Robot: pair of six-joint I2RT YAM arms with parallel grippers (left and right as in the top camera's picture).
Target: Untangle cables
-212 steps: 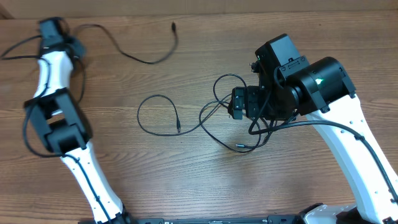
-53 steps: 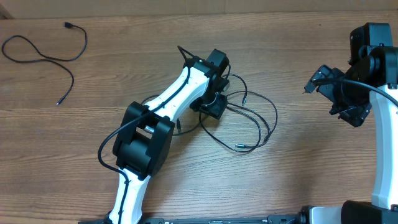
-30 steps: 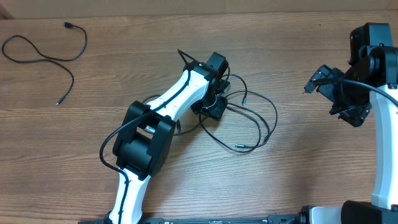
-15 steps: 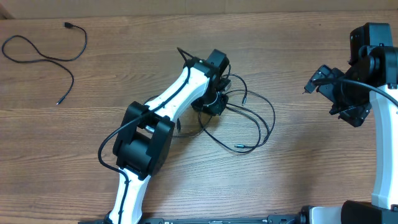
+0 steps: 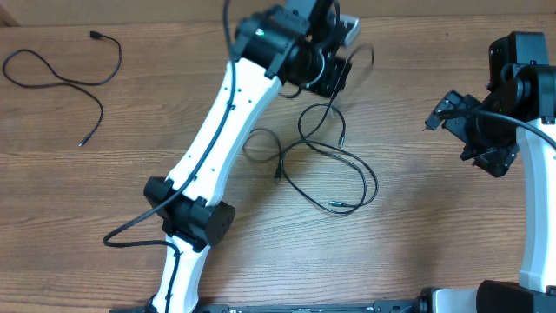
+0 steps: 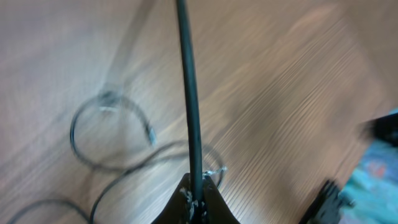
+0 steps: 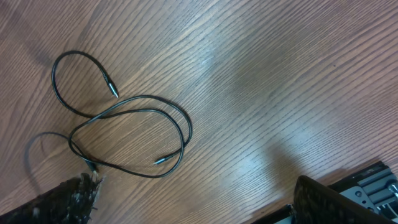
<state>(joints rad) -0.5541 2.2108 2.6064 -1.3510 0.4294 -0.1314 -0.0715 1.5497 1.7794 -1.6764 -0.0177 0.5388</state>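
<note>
The left gripper should swing to the left in the overhead view and go down to release the cable over bare wood, which is clear of the loops.
My left gripper is raised high over the far middle of the table, shut on a thin black cable that hangs from it down to the table. In the left wrist view the jaws pinch this cord. The rest of the tangled cables lie in loose loops on the wood below, also seen in the left wrist view and the right wrist view. One separate cable lies at the far left. My right gripper is open and empty at the right, its fingers wide apart.
The left arm stretches diagonally across the table's middle from its base at the front left. The right arm stands along the right edge. The table's far edge runs just behind the left gripper.
My left gripper has risen and moved to the right with a cable in its jaws, pulling the tangle's loops up and apart. The right arm has moved toward the right edge.
</note>
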